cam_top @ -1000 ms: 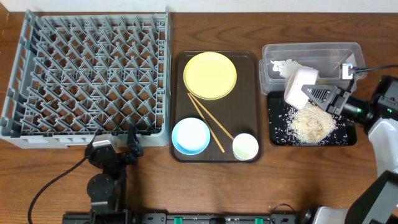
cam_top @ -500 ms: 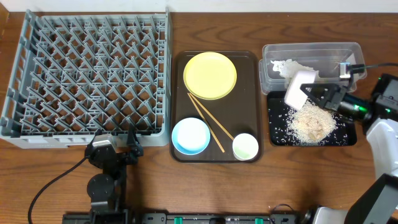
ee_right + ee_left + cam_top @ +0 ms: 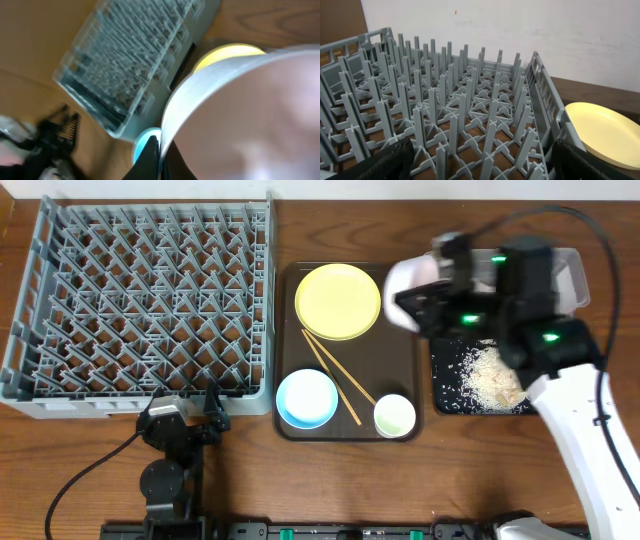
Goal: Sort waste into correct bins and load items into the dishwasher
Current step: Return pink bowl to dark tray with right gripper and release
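Note:
My right gripper lowers the white bowl onto the open patch of the brown serving tray beside the chopsticks next, since that spot lies empty between plate and cup.
My right gripper is shut on the rim of the white bowl, held tilted in the air over the right side of the brown serving tray. In the right wrist view the white bowl fills the lower right of the frame, its rim pinched between the fingers. The yellow plate, chopsticks, light blue bowl and small white cup lie on that tray. Rice crumbs sit in the black tray. My left gripper stands open at the front edge of the grey dishwasher rack.
The clear tub at the back right is mostly covered by my right arm. In the left wrist view the rack's upright pegs stand right in front of the open fingers, with the yellow plate to the right.
My right arm has swung left and up from over the black tray to above the serving tray, carrying the white bowl. The left arm has not moved.

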You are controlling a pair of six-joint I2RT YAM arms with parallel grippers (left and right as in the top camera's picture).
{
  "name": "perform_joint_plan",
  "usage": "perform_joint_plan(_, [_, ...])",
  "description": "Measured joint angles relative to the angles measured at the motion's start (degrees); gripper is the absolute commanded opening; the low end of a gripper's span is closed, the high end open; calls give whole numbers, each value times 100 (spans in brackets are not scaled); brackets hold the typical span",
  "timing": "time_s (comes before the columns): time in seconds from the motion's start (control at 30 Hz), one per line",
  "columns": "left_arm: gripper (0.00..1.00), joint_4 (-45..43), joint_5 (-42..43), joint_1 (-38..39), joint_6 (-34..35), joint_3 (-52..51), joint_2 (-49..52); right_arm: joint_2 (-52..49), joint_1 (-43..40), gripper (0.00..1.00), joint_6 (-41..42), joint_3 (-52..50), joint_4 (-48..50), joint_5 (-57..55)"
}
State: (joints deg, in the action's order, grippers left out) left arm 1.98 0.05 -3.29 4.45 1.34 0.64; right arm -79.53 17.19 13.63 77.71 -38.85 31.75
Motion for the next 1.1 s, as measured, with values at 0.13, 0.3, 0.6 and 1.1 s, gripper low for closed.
perform_joint_plan(0.13, [89, 0, 0, 0, 0, 0, 0, -461, 820, 1, -181, 737, -675, -1405])
perform_joint_plan(0.3, [89, 0, 0, 0, 0, 0, -2, -1270, 1268, 1, -304, 1128, -1154, -2437])
perform_joint_plan(0.6, [89, 0, 2, 0, 0, 0, -2, -2741, 1449, 1, -350, 1132, -1707, -2850])
perform_joint_plan(1.1, [89, 0, 0, 0, 0, 0, 0, -3729, 1447, 8, -350, 1132, -1808, -2402])
